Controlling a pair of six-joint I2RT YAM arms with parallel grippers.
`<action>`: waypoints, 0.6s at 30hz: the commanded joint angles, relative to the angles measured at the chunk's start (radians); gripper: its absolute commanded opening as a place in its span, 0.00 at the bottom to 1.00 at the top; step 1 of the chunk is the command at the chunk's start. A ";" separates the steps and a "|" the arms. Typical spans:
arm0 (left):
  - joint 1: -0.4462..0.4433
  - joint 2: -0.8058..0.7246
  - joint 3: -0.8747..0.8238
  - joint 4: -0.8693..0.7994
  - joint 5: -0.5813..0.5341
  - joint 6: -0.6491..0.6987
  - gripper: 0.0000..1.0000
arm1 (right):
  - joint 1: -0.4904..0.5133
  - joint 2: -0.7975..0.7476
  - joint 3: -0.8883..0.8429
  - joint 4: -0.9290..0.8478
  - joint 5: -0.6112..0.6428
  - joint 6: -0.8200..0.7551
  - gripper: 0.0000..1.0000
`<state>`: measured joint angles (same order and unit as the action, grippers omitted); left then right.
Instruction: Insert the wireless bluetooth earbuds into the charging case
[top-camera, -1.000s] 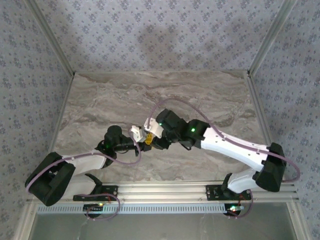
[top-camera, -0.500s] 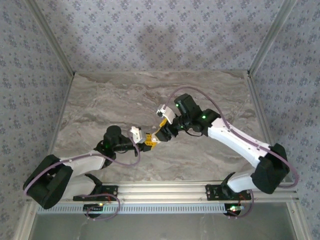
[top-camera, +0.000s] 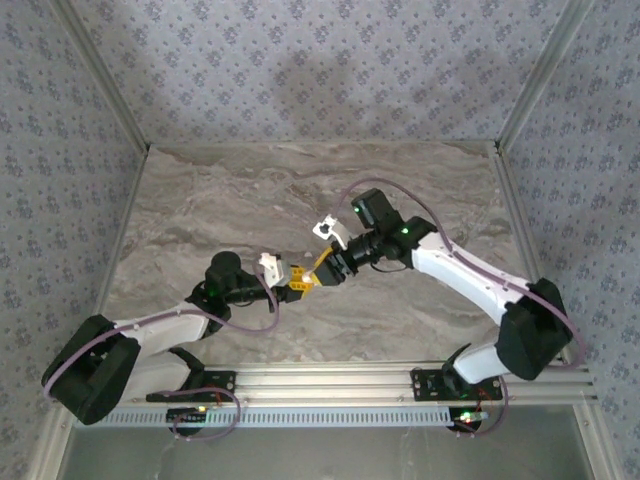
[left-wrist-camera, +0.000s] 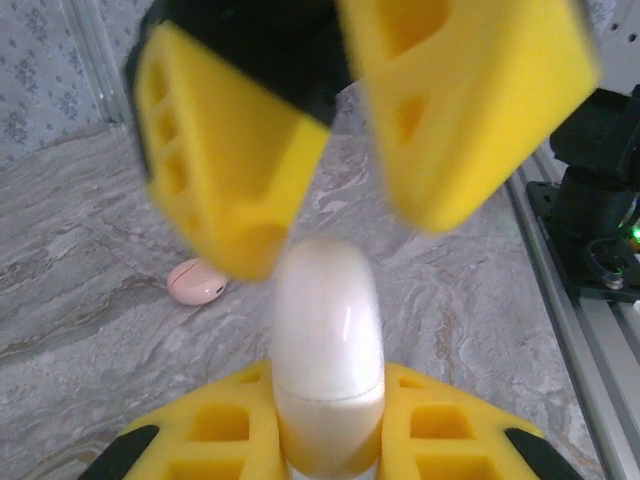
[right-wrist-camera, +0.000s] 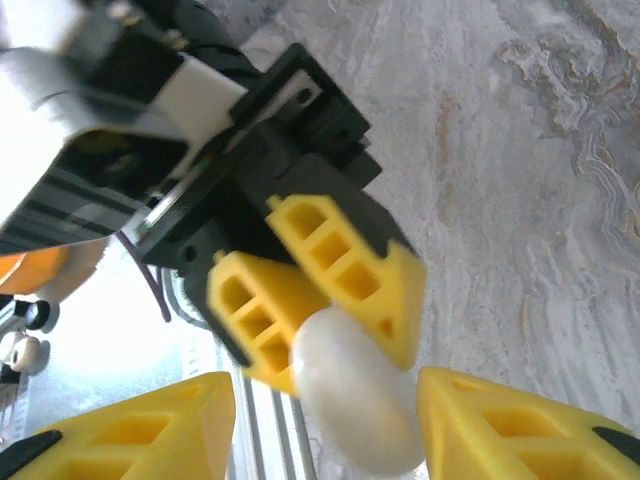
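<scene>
The spot on the marble (left-wrist-camera: 122, 345) beside the pinkish disc is outward and below, so my left gripper needs to move outward and down next to let go of the case (left-wrist-camera: 328, 335) there.
My left gripper (left-wrist-camera: 328, 388) is shut on the lower end of a closed white oval charging case (left-wrist-camera: 328, 335), which it holds off the marble table. My right gripper (right-wrist-camera: 325, 385) is open and meets it tip to tip, its yellow fingers (left-wrist-camera: 225, 165) straddling the case's free end (right-wrist-camera: 360, 410); a gap shows on one side. In the top view the two grippers meet at the table's middle, left gripper (top-camera: 298, 282) and right gripper (top-camera: 326, 272). The earbuds are out of view.
A small pinkish oval case (left-wrist-camera: 196, 281) lies on the marble table (top-camera: 200, 210) beyond the white case. An aluminium rail (left-wrist-camera: 565, 300) runs along the near edge by the right arm's base (left-wrist-camera: 600, 150). Patterned walls enclose the table.
My right gripper pulled away from the left gripper up and to the right, then came back a little toward the case. My left gripper kept its grip and barely moved.
</scene>
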<state>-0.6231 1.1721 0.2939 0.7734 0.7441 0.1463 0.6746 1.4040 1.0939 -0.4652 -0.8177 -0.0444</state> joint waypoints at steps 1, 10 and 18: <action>-0.003 0.005 0.019 -0.010 -0.014 0.000 0.06 | -0.021 -0.104 -0.065 0.065 -0.074 0.065 0.51; -0.004 0.068 0.113 -0.128 -0.072 -0.138 0.08 | -0.118 -0.200 -0.145 0.109 0.141 0.204 0.53; -0.009 0.288 0.424 -0.485 -0.131 -0.550 0.10 | -0.227 -0.224 -0.219 0.102 0.399 0.407 0.53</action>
<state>-0.6243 1.3968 0.6319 0.4492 0.6338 -0.1890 0.4751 1.2121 0.9150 -0.3611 -0.5507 0.2478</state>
